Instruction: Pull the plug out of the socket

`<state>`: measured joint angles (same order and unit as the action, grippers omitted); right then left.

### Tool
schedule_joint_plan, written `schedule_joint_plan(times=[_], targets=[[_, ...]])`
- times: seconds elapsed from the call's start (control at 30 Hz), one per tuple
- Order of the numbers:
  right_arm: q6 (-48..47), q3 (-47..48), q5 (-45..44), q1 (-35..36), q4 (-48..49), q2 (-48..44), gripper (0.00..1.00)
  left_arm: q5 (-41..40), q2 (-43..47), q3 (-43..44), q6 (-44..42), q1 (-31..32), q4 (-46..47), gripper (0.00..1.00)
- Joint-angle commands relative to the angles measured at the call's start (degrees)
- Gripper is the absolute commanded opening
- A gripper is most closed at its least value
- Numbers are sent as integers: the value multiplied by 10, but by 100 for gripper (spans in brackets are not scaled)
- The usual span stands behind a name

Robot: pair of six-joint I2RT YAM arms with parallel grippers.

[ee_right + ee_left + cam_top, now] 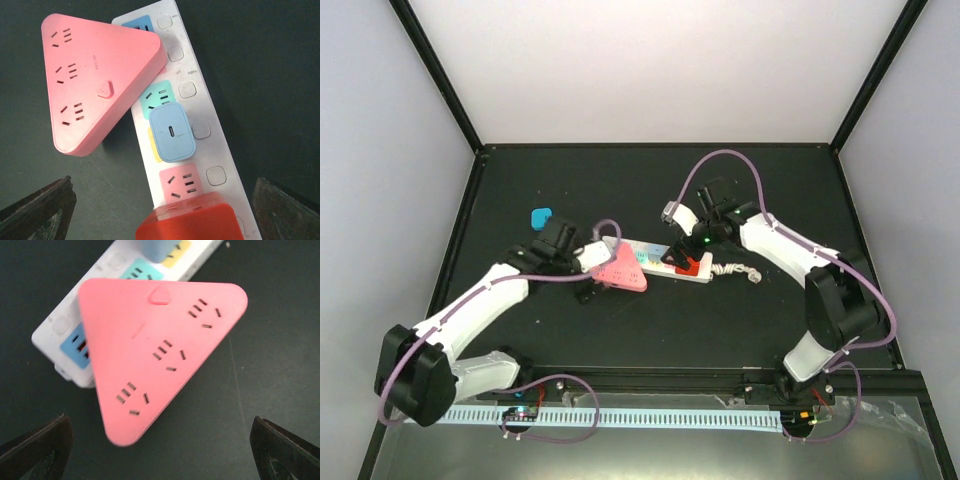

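The pink adapter's corner (pixel 599 281) (pixel 120 431) sticks out past the power strip over bare mat, so my left gripper should next lower and tilt sideways to close over and under it.
The socket, a long white power strip (pixel 216 145) with pastel outlet faces, lies mid-table (pixel 662 251). Three things sit in it: a pink triangular adapter (pixel 95 80) at one end, a light-blue charger block (pixel 171 131) in the middle, and a red block plug (pixel 192 225) near the cord end. My left gripper (pixel 160 455) is open, its fingers (pixel 35 450) spread wide on either side of the pink adapter's (pixel 160 350) corner, not touching it. My right gripper (pixel 162 215) is open above the red plug, empty. In the top view the left gripper (pixel 598 266) is by the adapter (pixel 622 268) and the right gripper (pixel 685 255) over the red plug (pixel 694 266).
The strip's short white twisted cord (pixel 740 270) trails to the right. A small blue object (pixel 541 216) lies at the back left of the black mat. Black frame posts stand at the table's corners. Purple cables loop over both arms.
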<state>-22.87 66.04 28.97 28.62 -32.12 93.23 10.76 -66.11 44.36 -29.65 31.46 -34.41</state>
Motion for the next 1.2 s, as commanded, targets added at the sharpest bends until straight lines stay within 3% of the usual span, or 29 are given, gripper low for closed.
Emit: schedule_joint_plan(times=[0.0, 0.3, 0.53, 0.93, 1.17], targets=[[-26, 23, -28, 12, 17, 9, 99, 201, -6, 44, 36, -109, -62, 99], [-94, 55, -125, 67, 2, 27, 91, 368, -54, 58, 60, -206, -73, 99], [-125, 93, -173, 94, -28, 69, 85, 518, -140, 65, 63, -277, -99, 92], [-146, 118, -195, 102, -42, 112, 76, 555, -252, 64, 91, -349, -84, 81], [-154, 141, -197, 102, -62, 133, 71, 558, -310, 73, 79, -352, -92, 74]])
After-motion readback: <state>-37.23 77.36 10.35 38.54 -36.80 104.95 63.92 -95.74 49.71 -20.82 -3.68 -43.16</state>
